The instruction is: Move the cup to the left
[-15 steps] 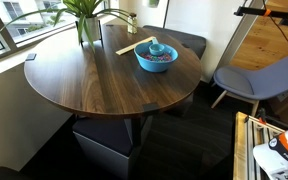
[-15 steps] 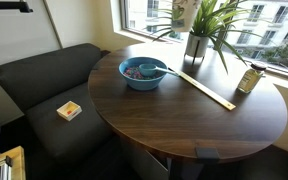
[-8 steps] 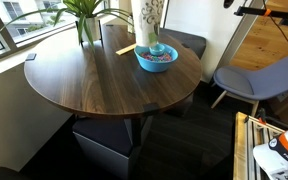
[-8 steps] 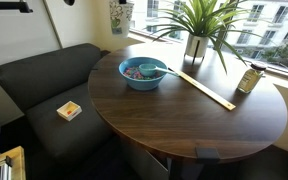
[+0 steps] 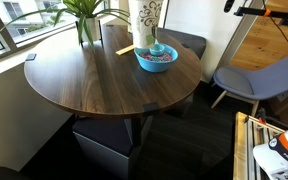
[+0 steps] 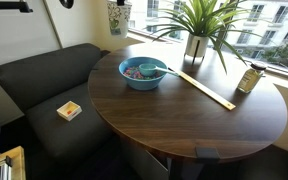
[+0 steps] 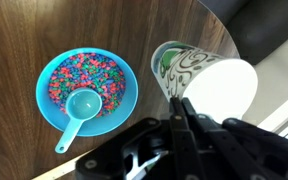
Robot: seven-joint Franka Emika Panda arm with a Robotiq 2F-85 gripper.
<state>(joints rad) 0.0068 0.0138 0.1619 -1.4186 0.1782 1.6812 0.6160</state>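
The bare tabletop beside the blue bowl is clear below the hanging cup. My gripper will next lower the cup onto that spot and release the cup's rim.
The cup [image 5: 147,20] is tall and cream-white with a dark brown swirl pattern. It hangs in the air above the table's far side, just behind the blue bowl [image 5: 156,57]. It also shows at the top of an exterior view [image 6: 119,15]. In the wrist view my gripper [image 7: 179,112] is shut on the cup [image 7: 189,70] at its near end, and the fingers lie close together. The bowl [image 7: 87,90] sits to the cup's left there. My gripper is cut off by the top edge in both exterior views.
The bowl [image 6: 142,72] holds coloured bits and a blue scoop. A wooden strip [image 6: 206,90] lies on the round wooden table [image 5: 94,85]. Also present are a potted plant [image 6: 199,35], a small bottle [image 6: 249,78], a dark sofa [image 6: 34,80] and a grey chair [image 5: 254,80].
A second ago the cup's lower end was already at the top of both exterior views. It has since come further into view at the top, above the bowl, and has barely moved in the last half second.
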